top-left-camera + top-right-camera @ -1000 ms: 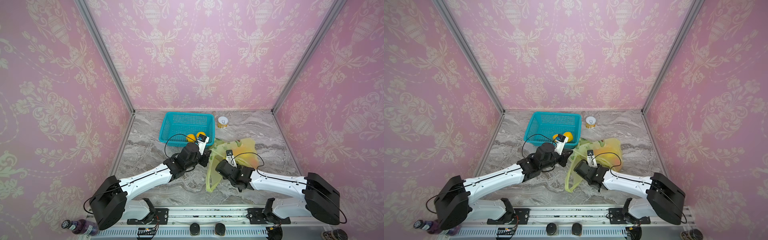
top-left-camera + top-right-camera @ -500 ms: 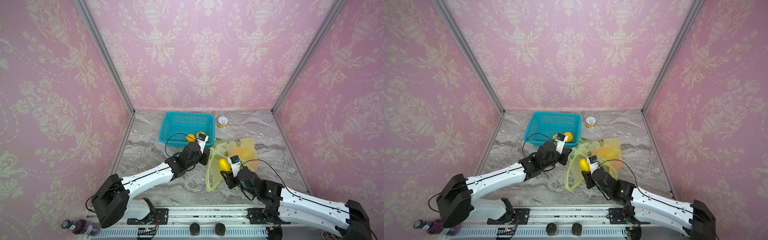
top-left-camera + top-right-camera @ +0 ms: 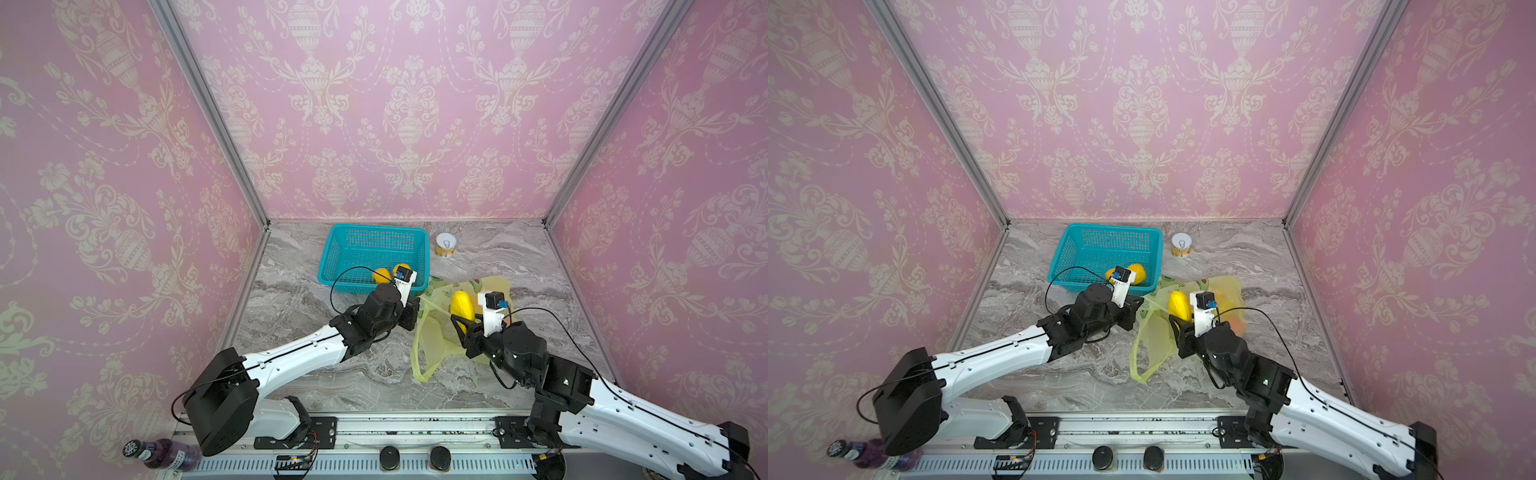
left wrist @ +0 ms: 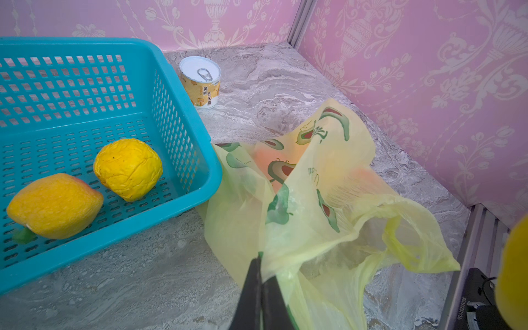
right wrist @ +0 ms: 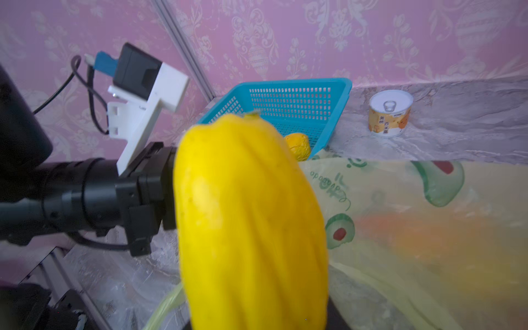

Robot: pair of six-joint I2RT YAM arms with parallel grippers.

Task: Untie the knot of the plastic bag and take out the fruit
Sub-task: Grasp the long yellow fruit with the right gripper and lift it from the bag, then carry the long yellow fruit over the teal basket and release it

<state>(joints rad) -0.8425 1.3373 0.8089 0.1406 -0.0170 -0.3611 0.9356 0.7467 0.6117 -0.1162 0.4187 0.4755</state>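
Next, my right gripper moves outward and tips down over the bare far part of the basket's bottom to release the fruit.
The plastic bag (image 3: 434, 345) (image 3: 1152, 336) lies open and crumpled right of the basket, yellow-green with avocado prints (image 4: 328, 200) (image 5: 414, 200). The knot is out of view. My left gripper (image 4: 259, 265) (image 3: 415, 311) is shut on the bag's near edge, holding it up. My right gripper (image 3: 465, 321) (image 3: 1181, 322) is shut on a yellow oblong fruit (image 3: 462, 304) (image 5: 251, 223), held above the bag's mouth; the fruit hides its jaws in the right wrist view. An orange fruit (image 4: 275, 167) (image 5: 414, 237) glows through the plastic.
A teal mesh basket (image 3: 332, 255) (image 4: 114, 228) at the back left holds two yellow-orange fruits (image 4: 128, 168) (image 4: 54, 205). A white-topped can (image 3: 446, 244) (image 4: 200, 81) stands right of it. A purple bottle (image 3: 160, 453) lies off the table's front left.
My right gripper has come up and back out of the bag with the yellow fruit in it. The left gripper keeps its hold on the bag's edge, barely moving.
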